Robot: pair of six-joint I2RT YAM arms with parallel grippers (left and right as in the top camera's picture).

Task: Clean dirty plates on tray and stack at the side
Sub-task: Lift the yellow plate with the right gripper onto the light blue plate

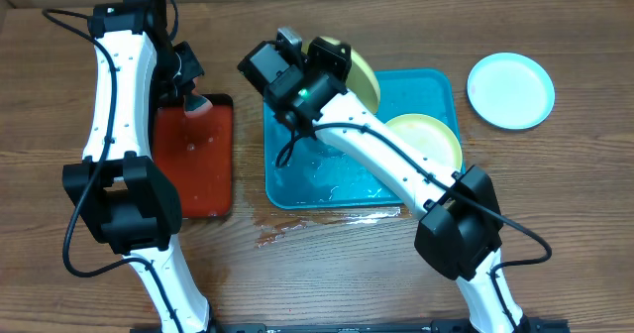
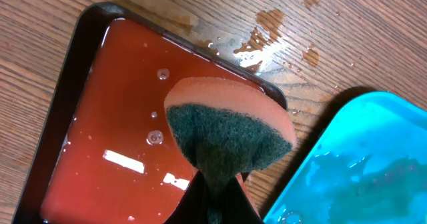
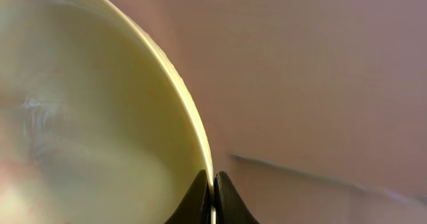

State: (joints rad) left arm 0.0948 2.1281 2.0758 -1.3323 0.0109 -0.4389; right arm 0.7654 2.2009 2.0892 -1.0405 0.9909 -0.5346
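Observation:
My right gripper holds its plate, and the light blue plate is to the gripper's right in the overhead view. I should next move my right gripper across and down to release its plate on that one.
My right gripper is shut on the rim of a yellow-green plate and holds it tilted up over the back of the turquoise tray. In the right wrist view the plate fills the left side, its rim pinched between the fingers. A second yellow-green plate lies in the tray's right part. The light blue plate lies on the table at the far right. My left gripper is shut on an orange and green sponge above the red tray, beside the turquoise tray.
The red tray with black rim lies left of the turquoise tray and holds liquid. Water drops and wet patches lie on the wooden table in front of and behind the trays.

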